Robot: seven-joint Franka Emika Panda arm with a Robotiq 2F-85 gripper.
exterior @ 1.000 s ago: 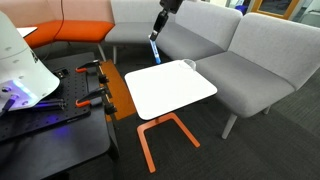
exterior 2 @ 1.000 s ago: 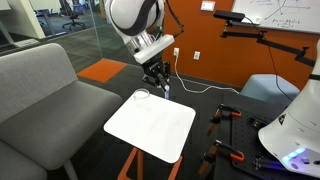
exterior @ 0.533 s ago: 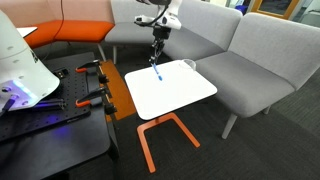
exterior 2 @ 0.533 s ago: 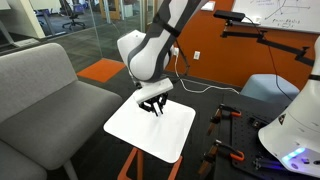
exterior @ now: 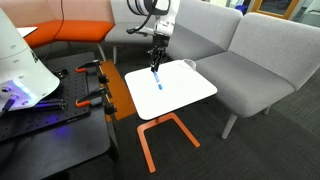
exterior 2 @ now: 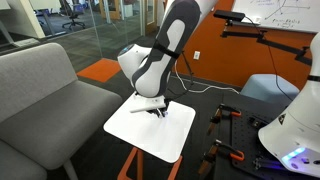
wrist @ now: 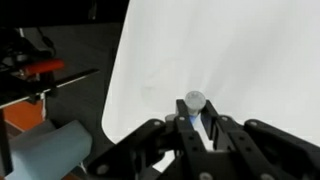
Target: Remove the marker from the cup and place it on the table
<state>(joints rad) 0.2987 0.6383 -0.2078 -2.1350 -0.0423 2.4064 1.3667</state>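
I should next move my gripper down a little toward the white table top and let go of the marker [exterior: 157, 78] there, because its lower end hangs over bare surface.
The blue marker [exterior: 157, 78] hangs upright from my gripper [exterior: 155, 66], with its lower tip at or just above the white table top [exterior: 185, 95]. In the wrist view my gripper [wrist: 193, 125] is shut on the marker [wrist: 193, 102], whose round end points at the camera, with the white table top [wrist: 240, 50] behind it. In the exterior view from the opposite side my gripper [exterior 2: 157, 108] is low over the table [exterior 2: 150, 130] and the marker is too small to make out. A small clear cup [exterior: 188, 65] stands at the table's far corner.
Grey sofas [exterior: 250, 55] surround the table on two sides. A black workbench [exterior: 50, 115] with orange clamps [exterior: 95, 100] stands beside it. The table's orange frame [exterior: 160, 130] reaches the floor. A white robot base [exterior 2: 295, 130] stands nearby.
My gripper has come down from above the cup's height, carrying the marker down to the table top.
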